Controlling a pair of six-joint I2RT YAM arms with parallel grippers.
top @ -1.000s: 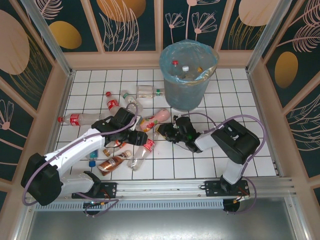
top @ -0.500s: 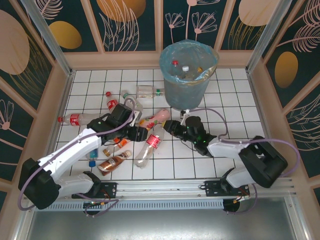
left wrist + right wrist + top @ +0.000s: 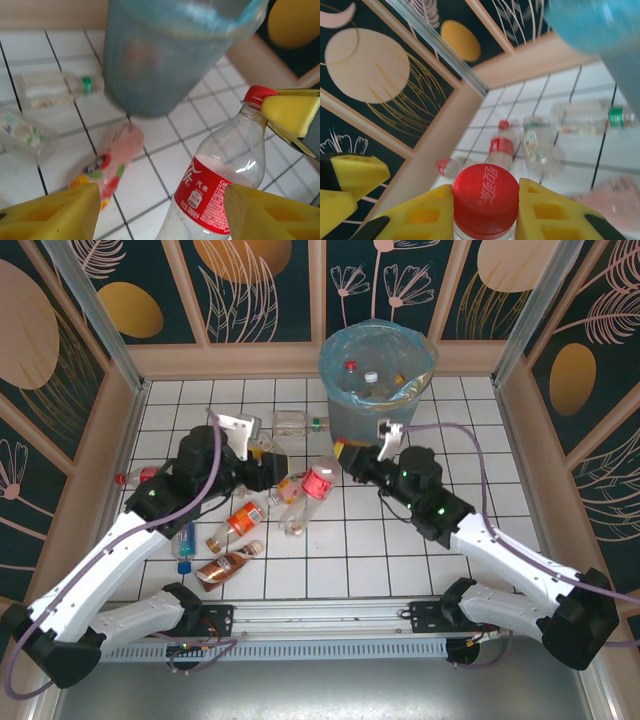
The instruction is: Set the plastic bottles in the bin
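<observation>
My right gripper lifts outward over the bin's rim next, as the bottle hangs outside the bin. It then lowers inside the blue bag (image 3: pixel 392 372) to release the cap.
My right gripper (image 3: pixel 347 455) (image 3: pixel 485 200) is shut on the red cap (image 3: pixel 485 196) of a clear plastic bottle with a red label (image 3: pixel 318 485) (image 3: pixel 220 175). The bottle hangs tilted over the tiles, just in front of the grey-blue bin (image 3: pixel 378 415) (image 3: pixel 165 55) with its blue bag. My left gripper (image 3: pixel 265 468) (image 3: pixel 161 205) is open; the bottle's body hangs beyond its fingertips, nearer the right one in the left wrist view. Bottles with red (image 3: pixel 350 367) and white (image 3: pixel 371 377) caps lie in the bin. More bottles lie on the floor: pink (image 3: pixel 112 160), orange-labelled (image 3: pixel 240 520), brown (image 3: pixel 225 565).
A clear green-capped bottle (image 3: pixel 298 423) (image 3: pixel 55 87) lies left of the bin. A red-labelled bottle (image 3: pixel 130 477) sits by the left wall, a blue-capped one (image 3: pixel 187 540) near the front. Wooden walls (image 3: pixel 130 410) enclose the white tiled floor.
The right gripper has lifted the red-labelled bottle by its cap, back toward the bin. The left arm has risen almost straight up. The bottle has gone from lying flat to hanging tilted.
</observation>
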